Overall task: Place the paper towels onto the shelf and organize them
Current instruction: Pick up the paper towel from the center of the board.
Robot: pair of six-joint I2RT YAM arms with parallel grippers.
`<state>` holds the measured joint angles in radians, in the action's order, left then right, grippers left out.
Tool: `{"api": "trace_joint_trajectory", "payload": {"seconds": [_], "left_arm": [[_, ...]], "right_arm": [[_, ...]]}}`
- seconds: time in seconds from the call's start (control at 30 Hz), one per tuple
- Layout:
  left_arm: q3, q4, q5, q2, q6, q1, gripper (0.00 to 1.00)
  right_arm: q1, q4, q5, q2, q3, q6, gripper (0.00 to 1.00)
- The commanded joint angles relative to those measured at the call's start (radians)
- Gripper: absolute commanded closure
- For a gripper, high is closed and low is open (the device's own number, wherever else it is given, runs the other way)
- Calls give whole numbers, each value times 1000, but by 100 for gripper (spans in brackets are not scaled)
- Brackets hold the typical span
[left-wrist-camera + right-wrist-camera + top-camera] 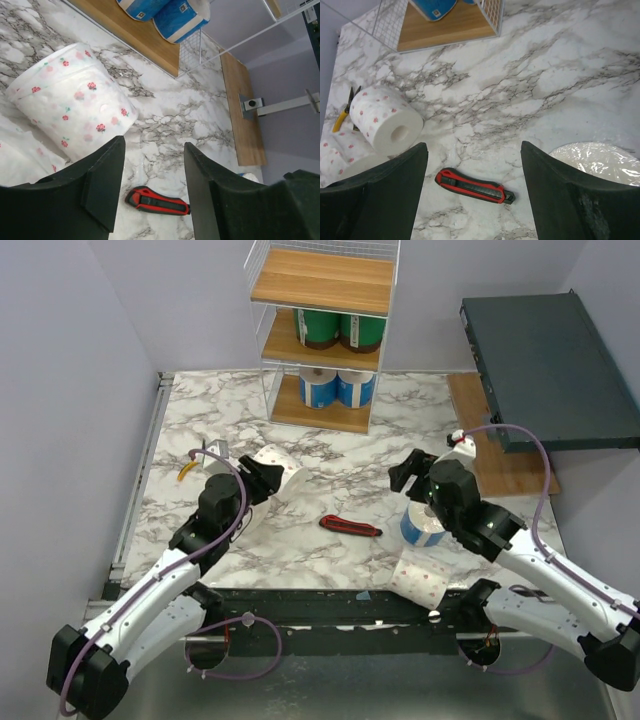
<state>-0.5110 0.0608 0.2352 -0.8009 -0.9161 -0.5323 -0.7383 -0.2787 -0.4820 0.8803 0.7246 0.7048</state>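
The roll stands below and back of my right gripper with its end facing up. The gripper moves back and down onto the blue-wrapped roll's side nearest the knife next.
The shelf (322, 285) stands at the back, with two green-wrapped rolls (340, 330) on its middle tier and two blue-wrapped rolls (337, 388) on its bottom tier. My left gripper (268, 480) is open and empty, just left of a white dotted roll (70, 100) lying on the table; a second dotted roll (20, 160) lies under the arm. My right gripper (412, 472) is open and empty above the table, left of a blue-wrapped roll (422, 527) standing under the wrist. Another dotted roll (420, 578) lies at the front edge.
A red-and-black utility knife (350, 527) lies mid-table between the grippers. Yellow-handled pliers (188, 465) lie at the left. A dark slab (550, 360) rests over a wooden board (490, 440) at the right. The shelf's top tier is bare.
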Motion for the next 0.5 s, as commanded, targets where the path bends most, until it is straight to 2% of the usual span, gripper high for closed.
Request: {"api": "trace_joint_trajectory", "payload": {"seconds": [0.0, 0.03, 0.13, 0.23, 0.37, 0.47], "left_arm": [[55, -27, -12, 72, 59, -6, 46], [70, -26, 5, 88, 56, -4, 43], [119, -58, 97, 156, -45, -2, 21], [179, -59, 137, 226, -164, 4, 13], [293, 12, 99, 334, -243, 8, 2], [343, 52, 61, 373, -268, 8, 1]], "right_arm": [[-1, -251, -139, 35, 150, -6, 21], [0, -308, -151, 50, 188, -4, 21], [0, -441, -175, 97, 248, 25, 21], [-1, -487, -177, 107, 219, 71, 21], [0, -514, -120, 141, 173, 141, 22], [0, -525, -94, 161, 164, 157, 24]]}}
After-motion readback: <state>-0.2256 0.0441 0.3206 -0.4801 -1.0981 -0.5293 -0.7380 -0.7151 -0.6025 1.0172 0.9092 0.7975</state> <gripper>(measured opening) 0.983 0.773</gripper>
